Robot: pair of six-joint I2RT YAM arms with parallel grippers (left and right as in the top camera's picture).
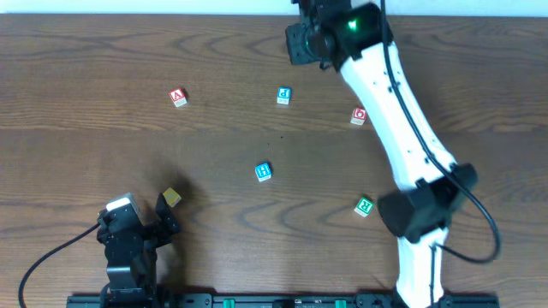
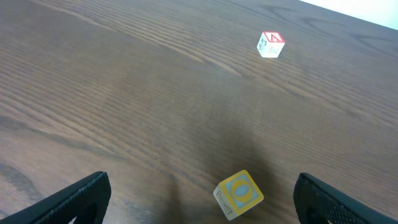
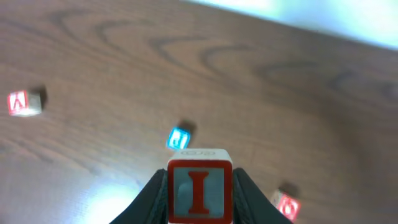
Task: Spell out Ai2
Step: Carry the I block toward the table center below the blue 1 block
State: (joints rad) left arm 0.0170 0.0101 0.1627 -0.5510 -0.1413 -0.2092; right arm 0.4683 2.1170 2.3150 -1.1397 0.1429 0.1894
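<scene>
I should lower my right gripper to the bare gap below it, between the blue P and H cubes, clear of both, and release the I cube.
The wooden cube with a red I (image 3: pixel 199 190) is held off the table in my right gripper (image 3: pixel 199 199), whose jaws are shut on its two sides. In the overhead view that gripper (image 1: pixel 301 43) hangs over the table's far edge and hides the cube. The cube with a red A (image 1: pixel 177 97) rests on the table at the far left and also shows as the A cube (image 2: pixel 270 45) and A cube (image 3: pixel 25 101). My left gripper (image 1: pixel 167 216) (image 2: pixel 202 199) stands open at the near left. No face with a 2 shows.
A yellow-faced cube (image 2: pixel 238 194) (image 1: pixel 172 198) lies tilted just ahead of the left jaws. A blue P cube (image 1: pixel 283 96) (image 3: pixel 179 138), a blue H cube (image 1: pixel 264 172), a red O cube (image 1: pixel 359 115) (image 3: pixel 287 205) and a green cube (image 1: pixel 365 206) are scattered mid-table. The right arm (image 1: pixel 402 145) crosses the right side.
</scene>
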